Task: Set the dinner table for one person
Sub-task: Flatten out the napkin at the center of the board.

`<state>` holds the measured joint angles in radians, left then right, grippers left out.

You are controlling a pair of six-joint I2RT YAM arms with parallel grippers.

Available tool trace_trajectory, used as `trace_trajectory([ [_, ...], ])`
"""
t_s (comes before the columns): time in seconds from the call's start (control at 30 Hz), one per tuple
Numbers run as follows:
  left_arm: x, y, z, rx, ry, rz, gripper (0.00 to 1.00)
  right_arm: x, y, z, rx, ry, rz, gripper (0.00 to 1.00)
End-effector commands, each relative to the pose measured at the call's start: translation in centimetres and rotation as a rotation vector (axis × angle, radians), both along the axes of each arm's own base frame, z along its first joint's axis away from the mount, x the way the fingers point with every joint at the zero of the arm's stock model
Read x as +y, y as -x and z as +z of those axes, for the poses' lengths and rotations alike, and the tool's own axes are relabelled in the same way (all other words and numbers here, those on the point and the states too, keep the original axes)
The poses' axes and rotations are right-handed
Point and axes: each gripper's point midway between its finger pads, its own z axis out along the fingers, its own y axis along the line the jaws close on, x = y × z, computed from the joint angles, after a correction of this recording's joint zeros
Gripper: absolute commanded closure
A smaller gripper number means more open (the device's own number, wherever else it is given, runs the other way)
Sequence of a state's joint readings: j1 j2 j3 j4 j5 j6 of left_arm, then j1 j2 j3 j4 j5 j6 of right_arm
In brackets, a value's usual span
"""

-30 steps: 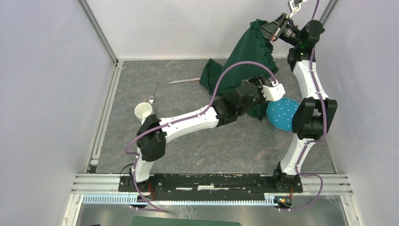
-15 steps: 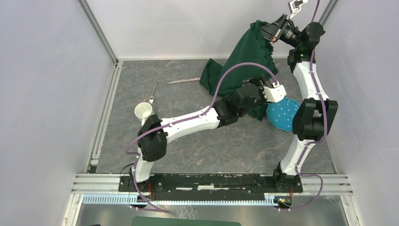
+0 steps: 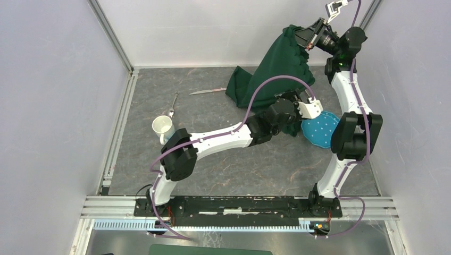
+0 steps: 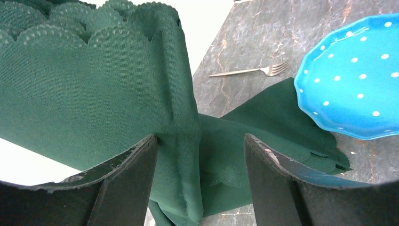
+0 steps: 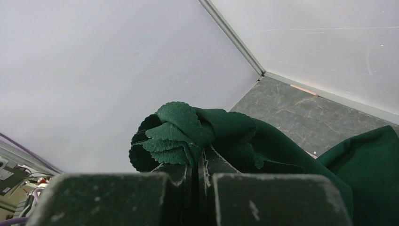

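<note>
My left gripper advances onto the vertical fold of the hanging cloth next and closes there, since that fold lies just ahead between its open fingers.
A dark green scallop-edged cloth (image 3: 276,69) hangs from its top corner, its lower part bunched on the dinner table (image 3: 239,164). My right gripper (image 3: 304,36) is high at the back right, shut on that gathered corner (image 5: 179,127); in the right wrist view the gripper (image 5: 201,157) shows its fingers pressed together on the fabric. My left gripper (image 4: 200,136) stands open, its fingers straddling a vertical fold of the hanging cloth (image 4: 183,117). In the top view the left gripper (image 3: 294,100) sits at the cloth's lower edge. A blue white-dotted plate (image 3: 319,130) lies just right of it.
A knife (image 3: 207,91) lies left of the cloth, a thin utensil (image 3: 173,105) further left. A white mug (image 3: 162,126) stands by the left arm's elbow. A fork (image 4: 249,71) lies on the table beyond the plate (image 4: 353,84). Walls enclose the table.
The left arm has come down a little at the cloth's lower edge, with its jaws spreading wider. The right gripper still holds the cloth's corner up.
</note>
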<state>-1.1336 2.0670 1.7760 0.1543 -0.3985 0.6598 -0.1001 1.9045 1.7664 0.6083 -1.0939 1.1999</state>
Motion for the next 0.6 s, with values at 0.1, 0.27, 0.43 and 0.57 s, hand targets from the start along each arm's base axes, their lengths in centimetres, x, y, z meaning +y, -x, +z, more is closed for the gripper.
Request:
trace_trajectory([
  [0.1,1.4,-2.4,-0.3,-0.081,0.05,0.136,0.35,0.1,3.3,5.3,-0.168,-0.002,-0.019,1.0],
  [0.27,3.4,-4.5,-0.8,-0.107,0.063,0.252,0.51,0.2,4.2,5.0,-0.167,-0.01,-0.011,1.0],
  [0.43,5.5,-5.9,-0.5,-0.134,0.072,0.341,0.75,0.2,4.6,4.9,-0.163,-0.012,-0.016,1.0],
  [0.57,6.7,-6.7,0.8,-0.158,0.096,0.384,0.98,0.2,4.8,5.0,-0.165,-0.008,-0.02,1.0],
])
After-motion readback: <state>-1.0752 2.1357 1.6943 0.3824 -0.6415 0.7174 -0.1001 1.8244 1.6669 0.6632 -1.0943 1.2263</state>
